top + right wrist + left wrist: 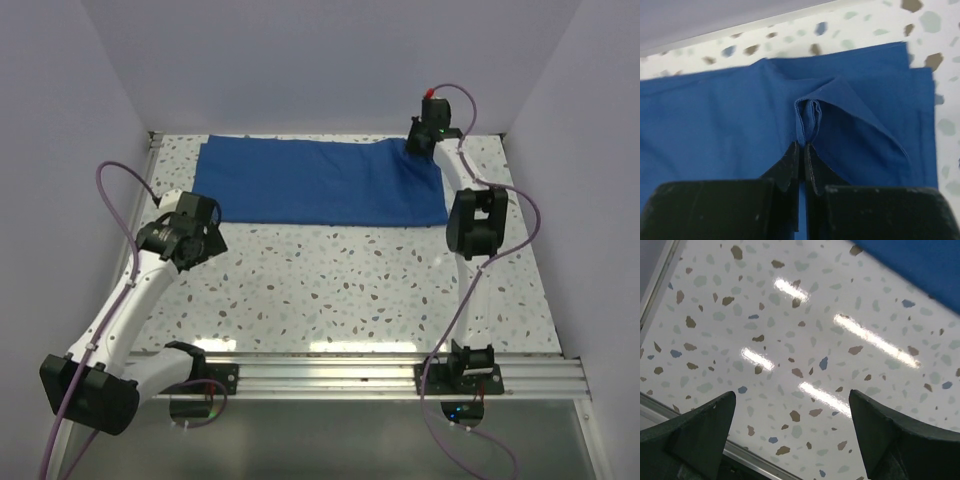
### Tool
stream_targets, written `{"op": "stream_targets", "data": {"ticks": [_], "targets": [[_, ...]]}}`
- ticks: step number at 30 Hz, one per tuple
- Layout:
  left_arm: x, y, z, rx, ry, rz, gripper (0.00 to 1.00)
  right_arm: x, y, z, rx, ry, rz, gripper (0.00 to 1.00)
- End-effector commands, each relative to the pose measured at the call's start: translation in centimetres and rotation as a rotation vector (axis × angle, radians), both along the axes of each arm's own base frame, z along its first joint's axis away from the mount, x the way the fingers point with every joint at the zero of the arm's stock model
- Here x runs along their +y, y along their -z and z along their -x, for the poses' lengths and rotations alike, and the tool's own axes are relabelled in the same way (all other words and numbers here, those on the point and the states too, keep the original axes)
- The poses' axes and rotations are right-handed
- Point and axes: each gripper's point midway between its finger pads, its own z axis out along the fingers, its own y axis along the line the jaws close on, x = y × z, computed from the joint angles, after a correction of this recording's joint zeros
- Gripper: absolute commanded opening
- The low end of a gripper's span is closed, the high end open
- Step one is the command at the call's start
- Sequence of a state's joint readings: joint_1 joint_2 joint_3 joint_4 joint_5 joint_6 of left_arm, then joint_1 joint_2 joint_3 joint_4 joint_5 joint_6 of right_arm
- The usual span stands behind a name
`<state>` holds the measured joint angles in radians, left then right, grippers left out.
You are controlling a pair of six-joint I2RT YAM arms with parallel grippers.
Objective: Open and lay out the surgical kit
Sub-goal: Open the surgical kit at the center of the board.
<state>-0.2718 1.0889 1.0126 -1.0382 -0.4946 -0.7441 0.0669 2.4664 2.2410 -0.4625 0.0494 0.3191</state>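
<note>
The cloth is doubled, so my right gripper will next pull back and let go of the cloth's hem over the bare table by the bar (430, 315), which lies back from the gripper.
The royal-blue cloth wrap (315, 180) lies spread flat across the far part of the table. My right gripper (420, 143) is at its far right corner, shut on a pinched fold of the cloth (809, 117), which rises in a small ridge between the fingers. My left gripper (196, 232) hovers open and empty over bare tabletop (790, 340) near the cloth's front left corner; only a strip of cloth (920, 265) shows at the top right of the left wrist view. The steel tray and the silver instruments are out of view.
The speckled white tabletop (340, 290) lies between the cloth and the metal rail (400, 368) at the near edge. Lilac walls close the back and sides. A metal edge strip (655, 285) runs along the table's left side.
</note>
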Motion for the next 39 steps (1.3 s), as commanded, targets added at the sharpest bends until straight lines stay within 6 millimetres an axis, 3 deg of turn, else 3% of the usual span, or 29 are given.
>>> {"op": "stream_targets", "data": {"ticks": [1,4,9,10,11,12,13,14,16,22,23,24,25,28,32,34,36,39], "targets": [[-0.1,-4.2,-2.6,-0.113,0.008,-0.020,0.99,7.5,-12.3,3.6,-0.182,-0.181,-0.019,0.00],[-0.3,-5.7,-3.5,-0.148,0.027,-0.022,1.00,10.3,-13.7,7.3,-0.161,-0.240,-0.025,0.00],[-0.8,-6.9,-4.5,-0.201,0.059,-0.006,1.00,14.3,-12.8,14.3,-0.084,-0.335,-0.029,0.00],[-1.0,-6.9,-4.6,-0.203,0.070,-0.004,1.00,14.1,-10.5,16.0,-0.027,-0.337,-0.023,0.00],[-1.2,-6.8,-4.7,-0.201,0.079,0.004,1.00,14.3,-11.5,17.2,-0.043,-0.332,-0.051,0.00],[-1.4,-6.7,-4.9,-0.205,0.086,0.010,1.00,14.2,-11.2,18.1,-0.031,-0.330,-0.057,0.00],[-1.5,-6.7,-4.9,-0.204,0.095,0.015,1.00,13.8,-9.3,19.6,0.019,-0.325,-0.052,0.00],[-1.8,-6.7,-5.1,-0.205,0.105,0.024,1.00,13.6,-10.0,20.5,0.009,-0.315,-0.071,0.00],[-2.0,-6.7,-5.2,-0.208,0.121,0.030,1.00,13.1,-8.2,22.2,0.058,-0.317,-0.063,0.00],[-2.8,-6.1,-6.3,-0.205,0.156,0.044,0.99,10.5,-8.6,25.9,0.108,-0.289,0.012,0.00],[-2.9,-6.3,-6.7,-0.218,0.158,0.042,0.99,9.7,-8.3,27.3,0.145,-0.282,0.027,0.00],[-2.8,-6.4,-6.9,-0.219,0.163,0.034,1.00,9.0,-10.2,28.6,0.102,-0.267,0.021,0.00],[-2.8,-6.4,-7.2,-0.223,0.165,0.029,1.00,8.3,-9.0,30.6,0.142,-0.256,0.020,0.00],[-2.9,-7.1,-8.5,-0.246,0.165,0.012,0.99,5.8,-9.5,36.6,0.141,-0.221,0.007,0.00],[-2.9,-8.3,-10.0,-0.269,0.154,-0.001,1.00,1.8,-8.6,44.9,0.225,-0.068,-0.010,0.00],[-3.0,-8.5,-10.5,-0.272,0.150,-0.003,0.99,1.5,-9.7,46.9,0.201,-0.020,-0.082,0.00],[-3.0,-9.3,-10.8,-0.292,0.147,0.000,1.00,0.7,-9.2,49.2,0.277,0.057,-0.100,0.00],[-3.3,-10.2,-11.1,-0.310,0.157,0.006,0.99,1.9,-8.5,51.6,0.399,0.076,-0.185,0.00]]}}
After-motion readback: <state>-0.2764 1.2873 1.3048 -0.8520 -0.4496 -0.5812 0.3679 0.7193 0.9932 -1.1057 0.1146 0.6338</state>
